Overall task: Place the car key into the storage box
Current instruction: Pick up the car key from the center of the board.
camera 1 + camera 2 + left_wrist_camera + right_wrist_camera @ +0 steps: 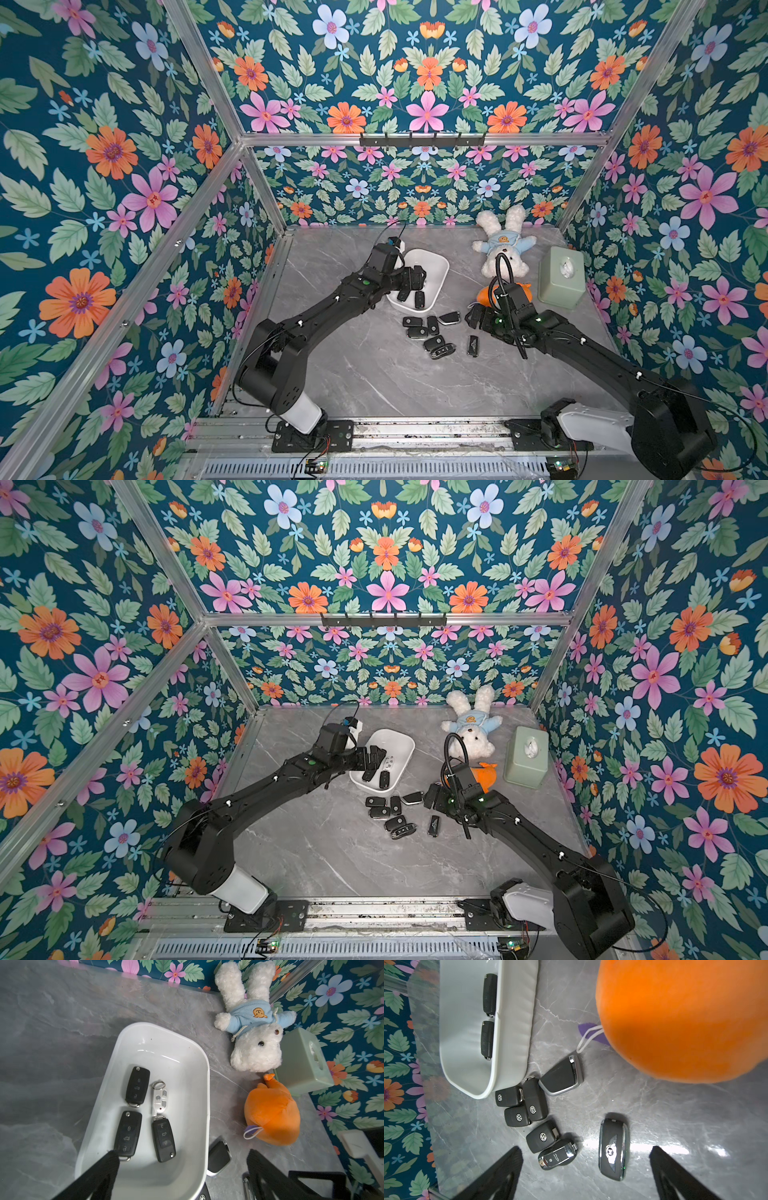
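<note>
My right gripper brings open fingers back and down around the winged-logo key (pixel 473 345) (pixel 613 1149) next. The key lies below it and nearer the base, with bare table on both sides.
The storage box (pixel 436 266) (pixel 401 746) is a shallow white tub left of the table's middle. In the left wrist view the storage box (pixel 166 1047) holds several car keys: black flip keys (pixel 137 1086) (pixel 164 1138) and a white remote (pixel 160 1098). My left gripper (pixel 182 1152) (pixel 415 278) hangs open over the box's near end with nothing between its fingers. Several more black car keys (pixel 424 328) (pixel 529 1109) lie on the table just in front of the box. My right gripper (pixel 585 1148) (pixel 476 316) is open above the table, empty, close to a winged-logo key (pixel 613 1149).
A white plush rabbit (pixel 503 245) lies at the back right. An orange plush (pixel 486 293) sits just behind my right wrist. A pale green tissue box (pixel 559 276) stands by the right wall. Floral walls close in three sides.
</note>
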Robot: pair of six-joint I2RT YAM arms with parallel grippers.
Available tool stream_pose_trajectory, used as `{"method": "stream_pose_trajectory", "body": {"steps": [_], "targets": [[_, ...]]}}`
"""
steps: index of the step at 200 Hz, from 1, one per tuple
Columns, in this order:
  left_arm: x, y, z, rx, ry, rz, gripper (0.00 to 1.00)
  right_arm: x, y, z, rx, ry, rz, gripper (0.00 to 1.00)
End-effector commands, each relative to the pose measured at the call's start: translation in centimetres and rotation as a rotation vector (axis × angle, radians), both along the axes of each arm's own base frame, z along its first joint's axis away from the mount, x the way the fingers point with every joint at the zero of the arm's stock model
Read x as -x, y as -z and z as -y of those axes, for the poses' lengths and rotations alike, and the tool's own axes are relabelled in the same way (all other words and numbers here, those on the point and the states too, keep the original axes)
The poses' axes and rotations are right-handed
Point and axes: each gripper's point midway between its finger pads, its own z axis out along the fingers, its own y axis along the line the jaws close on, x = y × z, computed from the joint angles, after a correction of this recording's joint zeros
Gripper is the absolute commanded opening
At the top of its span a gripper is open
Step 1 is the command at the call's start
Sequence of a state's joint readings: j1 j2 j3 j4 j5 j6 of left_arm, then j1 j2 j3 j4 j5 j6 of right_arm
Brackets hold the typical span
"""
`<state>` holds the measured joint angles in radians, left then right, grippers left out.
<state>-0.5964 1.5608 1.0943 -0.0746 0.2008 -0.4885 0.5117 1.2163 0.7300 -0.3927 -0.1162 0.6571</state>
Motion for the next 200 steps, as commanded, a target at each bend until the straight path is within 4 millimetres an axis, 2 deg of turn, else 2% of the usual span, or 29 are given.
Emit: {"method": "stream_pose_trajectory", "body": {"steps": [1,22,53,124,200], "targets": [[1.2,-0.8,0.3,0.138,-0.008,-0.005,1.0,0.9,1.1,0.2,0.027,-0.021,-0.056,0.94],[2.6,0.1,-0.4,0.183,-0.027,-0.019,1.0,1.4,2.5,-0.1,0.018,-0.024,-0.108,0.91],[3.1,1.3,-2.2,0.172,-0.111,-0.022,1.0,1.8,4.1,-0.3,0.018,-0.017,-0.173,0.87],[3.1,2.5,-3.8,0.144,-0.188,-0.009,1.0,1.9,5.2,-0.2,0.081,0.009,-0.211,0.71],[3.5,3.4,-4.7,0.117,-0.21,-0.02,1.0,2.0,6.6,-0.3,0.248,-0.02,-0.24,0.64]]}}
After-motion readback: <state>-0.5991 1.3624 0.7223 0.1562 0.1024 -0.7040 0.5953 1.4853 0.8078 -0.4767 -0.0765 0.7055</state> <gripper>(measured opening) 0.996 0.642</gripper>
